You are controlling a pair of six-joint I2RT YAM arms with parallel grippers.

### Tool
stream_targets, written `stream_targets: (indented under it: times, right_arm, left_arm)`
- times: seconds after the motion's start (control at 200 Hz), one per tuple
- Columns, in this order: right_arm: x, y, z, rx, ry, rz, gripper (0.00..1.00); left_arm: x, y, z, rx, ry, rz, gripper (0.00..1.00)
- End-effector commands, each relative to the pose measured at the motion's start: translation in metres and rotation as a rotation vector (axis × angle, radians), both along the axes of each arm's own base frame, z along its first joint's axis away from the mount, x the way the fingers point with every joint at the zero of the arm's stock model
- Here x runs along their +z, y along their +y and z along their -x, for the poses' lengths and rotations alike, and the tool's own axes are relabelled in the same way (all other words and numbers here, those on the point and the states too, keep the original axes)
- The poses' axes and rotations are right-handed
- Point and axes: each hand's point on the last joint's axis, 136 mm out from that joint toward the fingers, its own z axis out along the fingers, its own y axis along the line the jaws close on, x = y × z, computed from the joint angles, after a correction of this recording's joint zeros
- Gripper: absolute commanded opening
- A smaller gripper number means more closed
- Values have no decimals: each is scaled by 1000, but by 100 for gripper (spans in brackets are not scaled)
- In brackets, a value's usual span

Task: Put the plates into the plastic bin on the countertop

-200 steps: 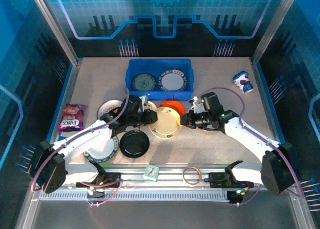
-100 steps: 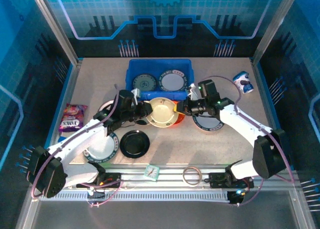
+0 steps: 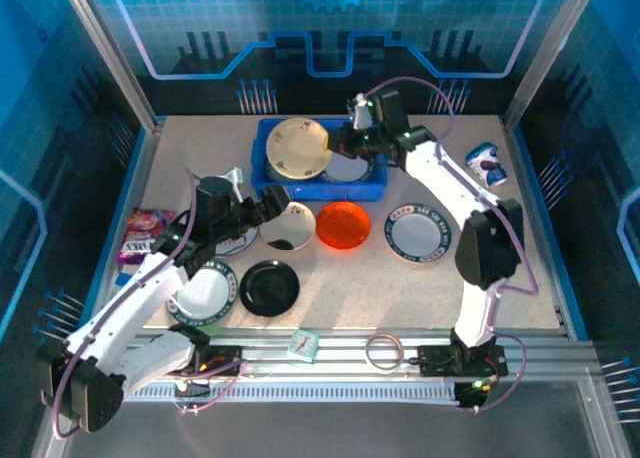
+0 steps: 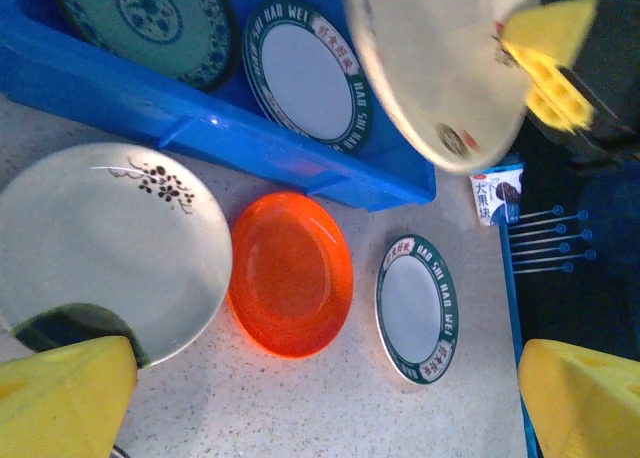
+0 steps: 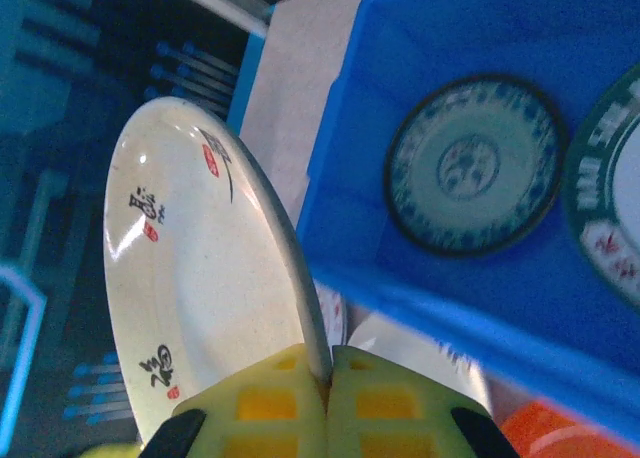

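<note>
My right gripper will next lower the cream plate onto the blue-patterned plate in the bin [image 5: 474,166] and let go of the cream plate's rim there, because the cream plate still hangs above the bin.
My right gripper [image 3: 347,141] is shut on the rim of the cream plate [image 3: 298,146], holding it tilted above the left half of the blue plastic bin [image 3: 378,138]. The right wrist view shows the yellow pads [image 5: 290,403] pinching that rim [image 5: 190,308]. A blue-patterned plate [image 5: 470,163] and a green-rimmed plate [image 3: 345,165] lie in the bin. My left gripper [image 3: 268,209] is open and holds nothing, at the edge of a white flowered plate [image 4: 100,248]. An orange plate [image 3: 343,224], a green-rimmed plate [image 3: 419,228] and a black plate [image 3: 269,287] lie on the countertop [image 3: 400,298].
More plates lie under the left arm [image 3: 200,293]. A purple snack packet [image 3: 146,235] lies at the left edge and a small carton [image 3: 487,163] at the right. A tape ring [image 3: 383,352] and a small square item [image 3: 304,344] sit on the front rail.
The right arm has taken the cream plate from the left gripper and carried it back over the bin. The left gripper has drawn away to the left.
</note>
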Motion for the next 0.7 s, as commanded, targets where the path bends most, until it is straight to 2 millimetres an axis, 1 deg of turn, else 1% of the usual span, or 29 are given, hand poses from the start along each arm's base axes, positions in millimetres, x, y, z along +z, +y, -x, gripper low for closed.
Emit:
stream_targets:
  times: [0.0,0.12,0.155,0.205,0.23,0.345,0.365,0.37,0.375,0.4,0.5,0.55,0.59,0.65,0.695]
  right_arm:
    - [-9,1,-30,-55,18,25,0]
    - [-17,12,-57,-71,12,-6,0]
    - [-24,16,-65,-72,16,-8,0]
    - [-25,21,-74,-69,-9,-28,0]
    - [-32,22,-79,-78,-6,-28,0]
    - [-46,28,-93,-83,1,-55,0]
    - [-42,29,-95,-83,-6,-60,0]
    - [-50,29,-96,-83,4,-55,0]
    - [-53,30,-97,-84,7,-53,0]
    - [-60,31,-100,-82,15,-52,0]
    - [-79,35,-106,-81,36,-44,0]
    - [-93,36,-108,-83,60,-30,0]
    - [-99,38,-109,-77,67,-28,0]
    - [-114,39,-109,-84,91,-2,0]
    - [-121,40,-109,-84,100,8,0]
  left_arm:
    - [-13,20,7,34,21,-48,99]
    - [-16,25,9,41,28,-44,99]
    - [-18,26,9,41,32,-41,99]
    - [-19,26,9,41,35,-36,99]
    - [-20,25,9,38,35,-32,99]
    - [-20,26,9,38,39,-30,99]
    - [-20,26,9,39,40,-32,99]
    - [-20,26,9,39,40,-33,99]
    - [-20,26,9,39,40,-34,99]
    - [-21,27,9,40,41,-36,99]
    - [-24,28,9,42,47,-39,99]
    - [-25,28,9,41,51,-38,99]
    - [-27,27,9,40,60,-37,99]
    - [-31,27,9,40,74,-36,99]
    - [-33,27,9,41,81,-34,99]
